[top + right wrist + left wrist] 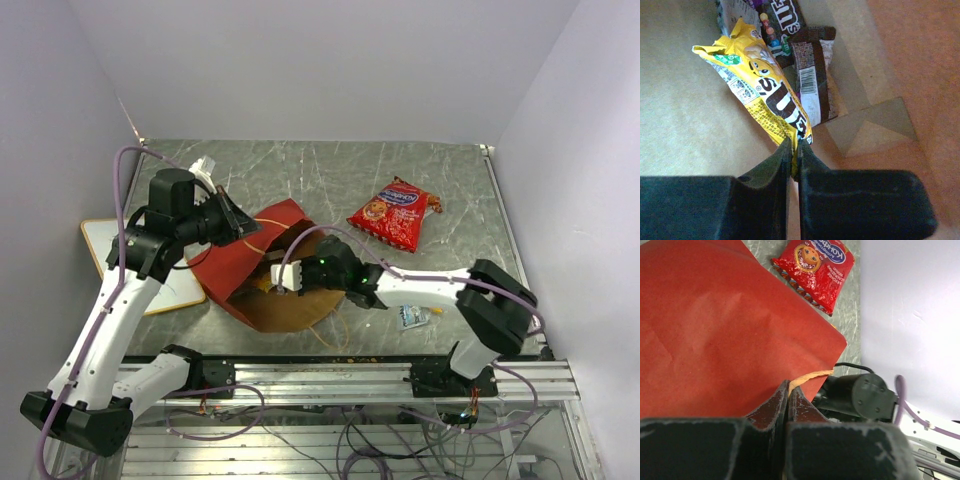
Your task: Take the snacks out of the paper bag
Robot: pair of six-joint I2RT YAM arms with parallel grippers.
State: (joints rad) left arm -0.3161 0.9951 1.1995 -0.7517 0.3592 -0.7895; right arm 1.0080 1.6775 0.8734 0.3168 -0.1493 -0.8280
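Snacks already lie on the tabletop beside the red chip bag, so my right gripper moves out of the paper bag's opening, across and down there to release next.
The paper bag (240, 262) lies on its side, red panel up, its brown mouth facing the near edge. My left gripper (240, 224) is shut on the tan strip at the bag's upper edge (812, 375), above the red panel (715, 325). My right gripper (284, 277) reaches into the mouth and is shut on the corner of a yellow candy packet (757, 85). A brown packet (812, 75) lies behind it, and a purple one shows only as a sliver. The red chip bag (392, 213) lies on the table at the back right and also shows in the left wrist view (815, 265). A pale blue packet (413, 316) lies beside the right arm.
A wood-framed whiteboard (105, 250) lies at the table's left edge under the left arm. The right arm's dark wrist motor (860, 396) is close beside the left fingers. An aluminium rail (330, 375) runs along the near edge.
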